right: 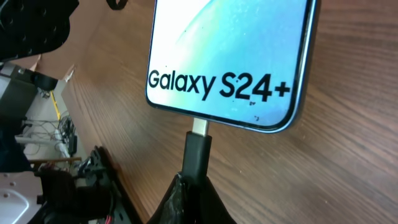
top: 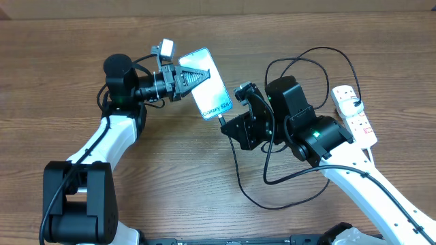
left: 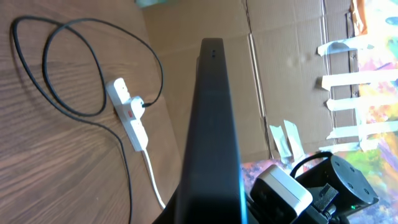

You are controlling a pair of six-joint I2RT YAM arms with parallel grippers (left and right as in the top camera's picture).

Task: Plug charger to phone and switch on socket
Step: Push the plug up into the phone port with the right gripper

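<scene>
My left gripper should next lower and draw back toward my base to release the phone [top: 208, 83] on the clear, bare wood tabletop below it.
My left gripper [top: 196, 77] is shut on the phone [top: 208, 83] and holds it tilted above the table. The screen is light blue with "Galaxy S24+" at its lower end [right: 230, 56]. In the left wrist view the phone [left: 211, 124] shows edge-on as a dark slab. My right gripper [top: 229, 122] is shut on the charger's black connector [right: 198, 152]. Its metal tip [right: 200, 127] meets the middle of the phone's bottom edge; how deep it sits I cannot tell. The black cable [top: 310, 54] loops back to a white plug head [top: 352, 103] seated in the socket [top: 360, 121].
The socket lies at the table's right edge, with its white cord [left: 152, 180] trailing off. Cable loops lie on the wood behind and in front of the right arm [top: 272, 197]. Cardboard panels [left: 292, 68] stand beyond the table.
</scene>
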